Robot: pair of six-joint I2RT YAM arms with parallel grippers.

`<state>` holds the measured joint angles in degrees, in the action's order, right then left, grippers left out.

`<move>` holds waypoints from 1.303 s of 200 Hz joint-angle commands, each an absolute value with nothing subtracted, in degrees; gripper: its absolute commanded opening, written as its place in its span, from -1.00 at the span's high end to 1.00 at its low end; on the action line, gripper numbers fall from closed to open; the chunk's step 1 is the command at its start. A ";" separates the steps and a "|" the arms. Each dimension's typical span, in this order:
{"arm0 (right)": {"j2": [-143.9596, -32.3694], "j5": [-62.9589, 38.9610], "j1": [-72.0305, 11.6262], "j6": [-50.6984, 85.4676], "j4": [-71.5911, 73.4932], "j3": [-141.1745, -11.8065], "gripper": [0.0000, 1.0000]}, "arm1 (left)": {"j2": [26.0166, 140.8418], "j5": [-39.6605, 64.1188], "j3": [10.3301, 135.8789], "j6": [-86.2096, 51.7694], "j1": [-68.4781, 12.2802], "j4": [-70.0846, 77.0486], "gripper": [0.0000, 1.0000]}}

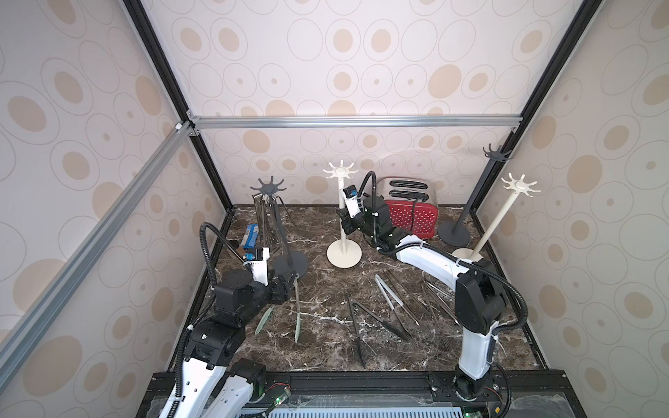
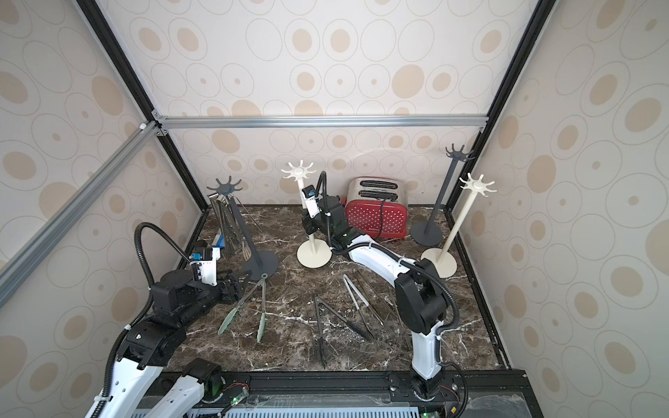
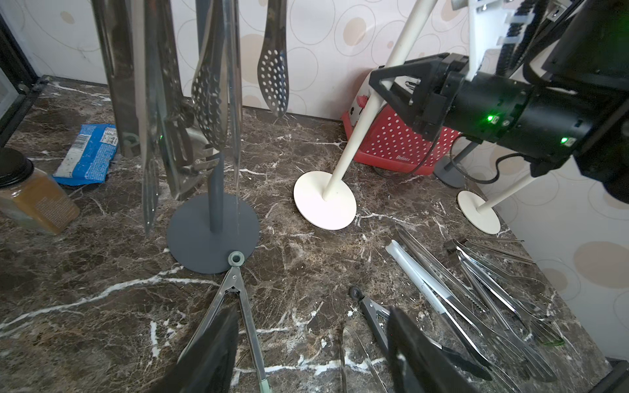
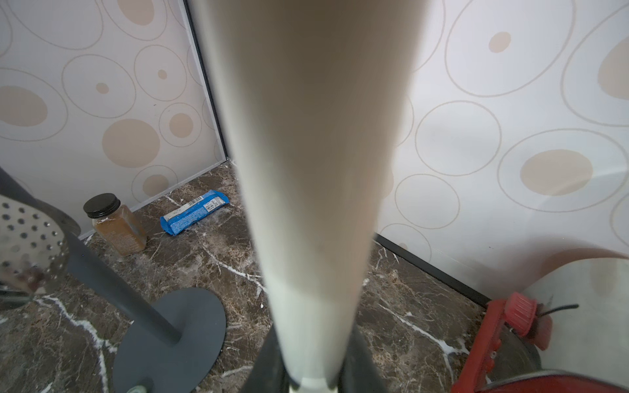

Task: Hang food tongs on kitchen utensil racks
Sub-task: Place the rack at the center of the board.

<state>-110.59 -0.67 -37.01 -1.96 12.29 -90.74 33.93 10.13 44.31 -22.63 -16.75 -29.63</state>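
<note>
I should next use my right gripper to slide the middle cream rack [image 1: 340, 172] outward onto the bare marble behind its base [image 1: 333, 236] and let go of the rack's pole, because that patch of marble is empty.
Pale-green-tipped food tongs [image 1: 297, 315] lie spread on the marble, their ring end touching the base of the near dark grey kitchen utensil rack [image 1: 289, 263]. My left gripper [image 3: 313, 357] hovers open well [image 3: 211, 354] above the table and holds nothing. Several steel tongs [image 3: 207, 92] hang from that rack's crown [image 1: 269, 187]. My right gripper [image 4: 313, 374] is shut on the pole [image 4: 313, 170] of the middle cream rack [image 1: 340, 172]. Several loose tongs [image 1: 398, 307] lie in front of the right arm.
A second cream rack [image 1: 520, 185] leans by the right wall and another dark grey rack [image 1: 496, 153] stands in the back right corner. A red-and-steel toaster [image 1: 409, 211] sits behind the right wrist. A blue packet [image 3: 90, 154] and a spice jar [image 3: 32, 200] lie by the left wall.
</note>
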 commanded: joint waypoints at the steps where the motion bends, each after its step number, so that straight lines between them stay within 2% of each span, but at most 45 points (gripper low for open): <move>1: -110.40 0.12 -37.40 -1.84 21.53 -95.91 1.00 | 33.65 10.48 44.30 -23.12 -16.44 -28.72 -0.38; 69: -115.63 0.73 -37.40 -2.29 19.86 -100.94 1.00 | 33.84 10.73 44.12 -23.12 -16.39 -28.56 -0.38; 260: -120.50 2.54 -37.18 -0.95 20.49 -102.31 1.00 | 34.54 11.00 44.14 -23.03 -16.44 -28.47 -0.38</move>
